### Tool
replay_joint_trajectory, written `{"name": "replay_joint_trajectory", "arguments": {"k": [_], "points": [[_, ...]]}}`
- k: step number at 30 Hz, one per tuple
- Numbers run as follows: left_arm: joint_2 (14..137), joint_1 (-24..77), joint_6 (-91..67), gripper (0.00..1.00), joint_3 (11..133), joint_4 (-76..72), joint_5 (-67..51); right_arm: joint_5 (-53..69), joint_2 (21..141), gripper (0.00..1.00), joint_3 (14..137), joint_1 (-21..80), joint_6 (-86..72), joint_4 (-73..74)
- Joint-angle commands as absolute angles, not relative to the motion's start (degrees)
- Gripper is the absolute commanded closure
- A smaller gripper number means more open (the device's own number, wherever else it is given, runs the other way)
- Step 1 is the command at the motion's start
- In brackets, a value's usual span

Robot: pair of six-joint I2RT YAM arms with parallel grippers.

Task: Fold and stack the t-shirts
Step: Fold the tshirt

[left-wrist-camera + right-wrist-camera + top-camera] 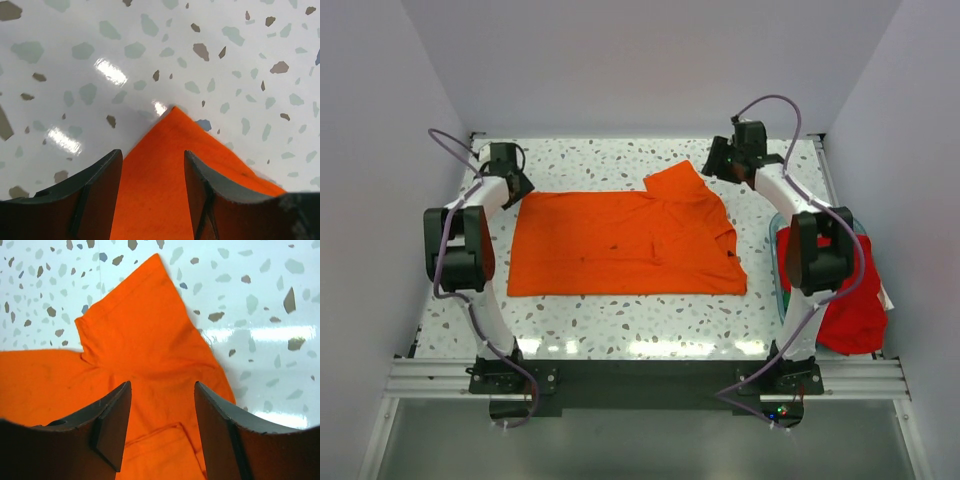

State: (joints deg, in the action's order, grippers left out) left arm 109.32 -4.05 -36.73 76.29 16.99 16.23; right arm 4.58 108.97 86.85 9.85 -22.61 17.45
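Note:
Next, my right gripper moves down and to the left in the top view, onto the sleeve's outer edge near its end, because that sleeve juts out.
A bright orange t-shirt (620, 245) lies flat in the middle of the table, with one sleeve (680, 180) sticking out at the far right. My left gripper (520, 188) is open over the shirt's far-left corner (172, 125), its jaws either side of the cloth and holding nothing. My right gripper (713, 168) is open just above the sleeve (145, 315) and a folded edge (160, 450), also empty. A deeper red t-shirt (855, 310) hangs crumpled over the bin at the right.
A clear teal-rimmed bin (777, 262) stands at the right edge behind the right arm. Speckled white tabletop (620, 320) surrounds the shirt. White walls close in the left, far and right sides.

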Motion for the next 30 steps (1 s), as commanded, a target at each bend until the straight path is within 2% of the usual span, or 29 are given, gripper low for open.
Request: {"name": "replay_joint_trajectory", "arguments": {"k": [1,9,20,30], "points": [[113.54,-3.96,-33.4,0.43,82.61,14.85,14.94,6.15,113.8,0.43,94.02,10.11,-19.95,15.38],[120.66,-4.04,-31.91,0.44,88.23,13.54,14.15,6.68,123.74,0.44,103.79,10.11,-17.58,16.69],[123.92,-4.04,-30.67,0.47,89.39,10.28,10.81,7.91,134.9,0.43,115.56,10.11,-17.05,19.42],[123.93,-4.13,-29.88,0.59,89.3,9.32,9.41,6.6,143.43,0.41,123.39,11.07,-17.75,22.15]]}}
